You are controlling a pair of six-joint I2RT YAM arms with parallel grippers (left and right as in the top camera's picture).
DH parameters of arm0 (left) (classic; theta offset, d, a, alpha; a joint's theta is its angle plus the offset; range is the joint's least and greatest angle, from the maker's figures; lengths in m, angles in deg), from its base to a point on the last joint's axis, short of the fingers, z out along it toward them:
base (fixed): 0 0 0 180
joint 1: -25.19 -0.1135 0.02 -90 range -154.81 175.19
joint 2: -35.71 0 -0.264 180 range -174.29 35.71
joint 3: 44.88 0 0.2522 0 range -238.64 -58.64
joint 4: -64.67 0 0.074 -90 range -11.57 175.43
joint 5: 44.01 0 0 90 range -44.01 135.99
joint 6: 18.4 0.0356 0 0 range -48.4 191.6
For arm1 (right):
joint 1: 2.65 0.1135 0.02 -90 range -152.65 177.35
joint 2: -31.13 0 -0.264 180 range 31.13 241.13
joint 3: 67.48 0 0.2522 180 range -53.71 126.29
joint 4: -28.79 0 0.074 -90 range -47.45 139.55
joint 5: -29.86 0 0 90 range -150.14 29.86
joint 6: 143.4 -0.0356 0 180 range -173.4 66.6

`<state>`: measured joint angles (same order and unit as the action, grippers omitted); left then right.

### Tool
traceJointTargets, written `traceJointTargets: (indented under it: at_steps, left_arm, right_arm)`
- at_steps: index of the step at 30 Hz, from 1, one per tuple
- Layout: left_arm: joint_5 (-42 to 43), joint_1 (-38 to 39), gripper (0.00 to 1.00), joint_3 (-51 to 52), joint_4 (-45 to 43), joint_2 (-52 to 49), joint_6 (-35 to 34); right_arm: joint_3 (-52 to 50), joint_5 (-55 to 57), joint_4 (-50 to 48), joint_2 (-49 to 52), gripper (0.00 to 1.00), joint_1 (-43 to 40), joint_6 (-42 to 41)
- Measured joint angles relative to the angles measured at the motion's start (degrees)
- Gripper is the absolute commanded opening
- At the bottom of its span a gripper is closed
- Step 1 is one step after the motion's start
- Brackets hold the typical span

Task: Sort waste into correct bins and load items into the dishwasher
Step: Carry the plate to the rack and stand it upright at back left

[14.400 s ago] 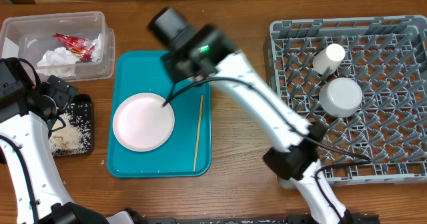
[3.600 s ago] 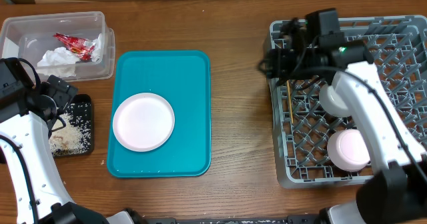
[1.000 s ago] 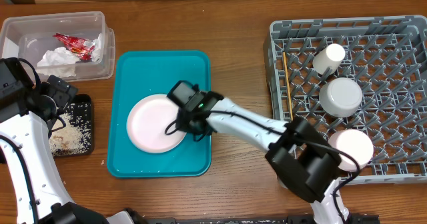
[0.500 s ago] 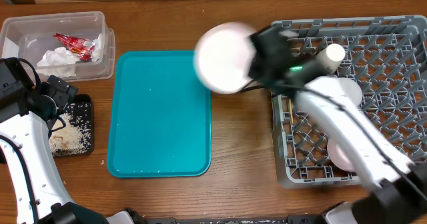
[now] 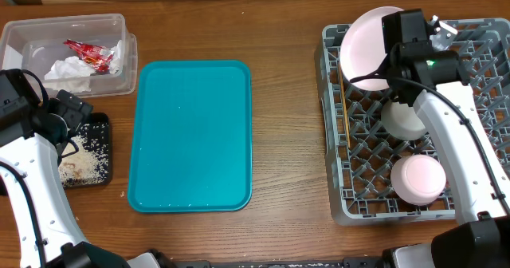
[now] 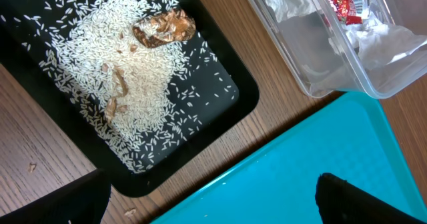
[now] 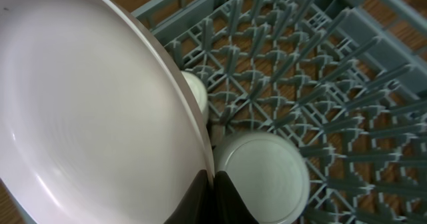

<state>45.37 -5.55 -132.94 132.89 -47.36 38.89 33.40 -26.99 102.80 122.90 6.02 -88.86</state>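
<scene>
My right gripper goes left in the overhead view next, down to the rack's edge facing the teal tray, and releases the plate where cup and bowl leave room.
My right gripper (image 5: 390, 59) (image 7: 212, 184) is shut on the rim of the large pale pink plate (image 5: 362, 43) (image 7: 93, 104). It holds the plate tilted on edge over the far left corner of the grey dish rack (image 5: 470, 100) (image 7: 320, 71). In the rack are the chopstick (image 5: 345, 120), the white bowl (image 5: 402, 120) (image 7: 263, 177) and the pink saucer (image 5: 417, 179). The white cup (image 7: 195, 94) peeks out behind the plate. My left gripper (image 5: 62, 118) (image 6: 210, 197) is open and empty above the black tray (image 5: 100, 128) (image 6: 220, 101) with rice scraps (image 6: 127, 84). The clear tub (image 5: 24, 37) holds the napkin (image 5: 68, 70) and red wrapper (image 5: 89, 54).
The teal serving tray (image 5: 191, 132) lies bare in the middle of the wooden table, its corner also in the left wrist view (image 6: 320, 157). The tub and black tray stand at the far left, the rack at the right.
My right gripper took the pink plate off the teal tray and carried it right, now over the rack's far left corner. The left arm has not moved.
</scene>
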Motion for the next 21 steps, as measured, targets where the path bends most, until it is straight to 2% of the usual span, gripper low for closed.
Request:
traceJointTargets:
  at_steps: [13,19,20,21]
  left_arm:
    - [0.00,0.00,1.00,0.00,0.00,0.00,0.00]
    - [0.00,0.00,1.00,0.02,0.00,0.00,0.00]
    - [-0.02,0.00,1.00,0.00,-0.02,0.00,0.00]
    - [0.00,0.00,1.00,0.00,0.00,0.00,0.00]
  right_arm:
    - [-1.53,3.61,-1.73,0.94,0.04,0.22,1.01]
    - [-1.77,3.30,-1.70,3.80,0.04,3.06,0.98]
    - [-1.79,3.32,-1.70,4.15,0.05,3.93,0.98]
    - [-1.79,3.34,-1.73,4.33,0.12,4.55,1.01]
